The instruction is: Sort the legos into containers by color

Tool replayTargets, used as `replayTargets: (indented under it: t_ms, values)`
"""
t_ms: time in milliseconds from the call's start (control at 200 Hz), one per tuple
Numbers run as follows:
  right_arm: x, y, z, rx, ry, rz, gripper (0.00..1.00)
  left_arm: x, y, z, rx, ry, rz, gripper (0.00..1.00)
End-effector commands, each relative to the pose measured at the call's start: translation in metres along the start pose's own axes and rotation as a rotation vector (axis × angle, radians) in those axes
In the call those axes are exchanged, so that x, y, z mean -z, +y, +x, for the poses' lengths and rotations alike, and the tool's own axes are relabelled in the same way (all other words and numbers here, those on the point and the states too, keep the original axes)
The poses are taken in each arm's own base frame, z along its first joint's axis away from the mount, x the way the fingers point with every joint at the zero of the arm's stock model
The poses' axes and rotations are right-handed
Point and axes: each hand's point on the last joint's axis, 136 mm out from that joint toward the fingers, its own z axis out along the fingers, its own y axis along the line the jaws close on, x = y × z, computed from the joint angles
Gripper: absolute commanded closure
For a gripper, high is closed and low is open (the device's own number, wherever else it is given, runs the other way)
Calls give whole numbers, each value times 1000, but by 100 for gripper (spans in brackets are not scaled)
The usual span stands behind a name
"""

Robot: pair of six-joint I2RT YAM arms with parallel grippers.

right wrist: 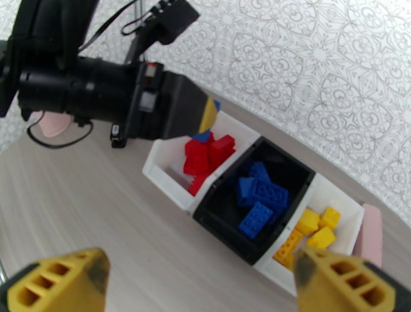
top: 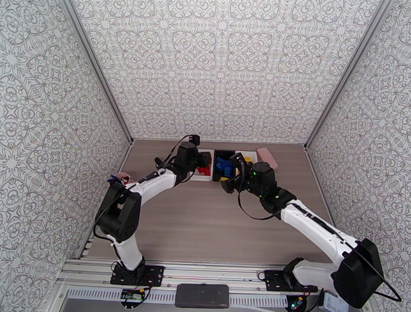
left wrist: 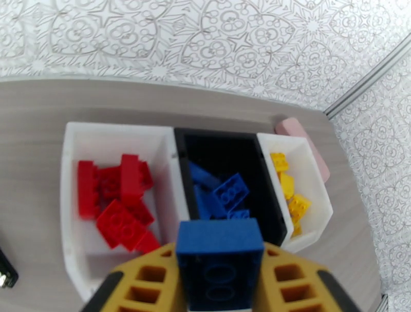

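Blue legos lie in the black tray, so my left gripper needs to move next from above the red legos to over the black tray and release the blue lego.
Three trays stand side by side at the back of the table. The left white tray (left wrist: 72, 154) holds red legos (left wrist: 120, 197). Blue legos (left wrist: 226, 192) lie in the black tray (left wrist: 221, 141), and yellow legos (left wrist: 288, 192) in the right white tray (left wrist: 313, 179). My left gripper (left wrist: 219, 254) is shut on a blue lego (left wrist: 218, 236), hovering over the red tray (top: 201, 165). In the right wrist view, that left gripper (right wrist: 204, 117) hangs above the red legos (right wrist: 205, 154). My right gripper (right wrist: 200, 279) is open and holds nothing, just in front of the trays (top: 228, 181).
A pink rounded block (left wrist: 303, 138) lies just right of the yellow tray (top: 267, 156). A black object (left wrist: 5, 272) sits at the left edge of the left wrist view. Patterned walls close in the table on three sides.
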Motion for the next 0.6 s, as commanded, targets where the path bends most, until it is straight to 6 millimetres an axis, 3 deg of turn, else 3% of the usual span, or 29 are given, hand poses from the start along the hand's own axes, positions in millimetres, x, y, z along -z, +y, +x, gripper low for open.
replayTargets:
  t_ms: [0,185,420,595]
  values:
    - [4,-10,7,7,18,44,2,-22,-27,-11,-72,-40,79,90]
    - [9,-19,7,-22,24,92,2,-57,-29,9,-90,13,56,91]
    - [12,-22,10,-28,40,112,2,-75,-31,26,-109,57,18,89]
    - [14,-26,9,-25,40,133,1,-72,-31,24,-130,56,-11,73]
